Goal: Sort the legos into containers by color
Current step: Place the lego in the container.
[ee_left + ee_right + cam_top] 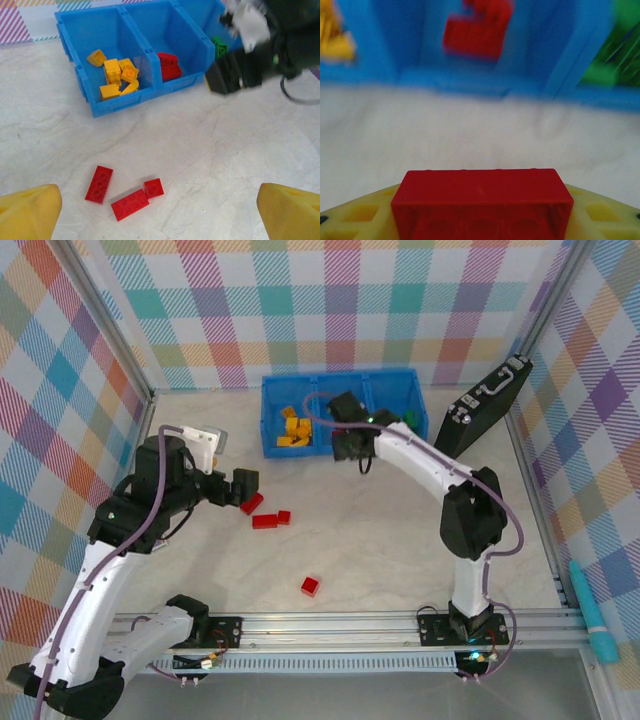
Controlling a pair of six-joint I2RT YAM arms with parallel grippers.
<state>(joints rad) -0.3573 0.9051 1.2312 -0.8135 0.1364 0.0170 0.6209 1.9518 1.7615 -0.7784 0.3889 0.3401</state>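
Observation:
The middle compartment (477,30) already has red legos, so my right gripper will move outward over the bin's near side and release the red lego in it.
The containers are three compartments of one blue bin (272,400). Its left one holds yellow legos (117,75), the middle one red legos (169,65), the right one green legos (218,47). My right gripper (350,447) hovers just in front of the bin, shut on a long red lego (482,200), facing the middle compartment (477,30). Three red legos (99,184) (129,204) (153,188) lie on the table under my left gripper (160,215), which is open with yellow fingertips (30,210) wide apart. Another red lego (310,586) lies nearer the arm bases.
A black case (485,405) with a handle leans at the back right beside the bin. A teal object (590,610) lies outside the frame rail on the right. The metal rail (340,625) runs along the near edge.

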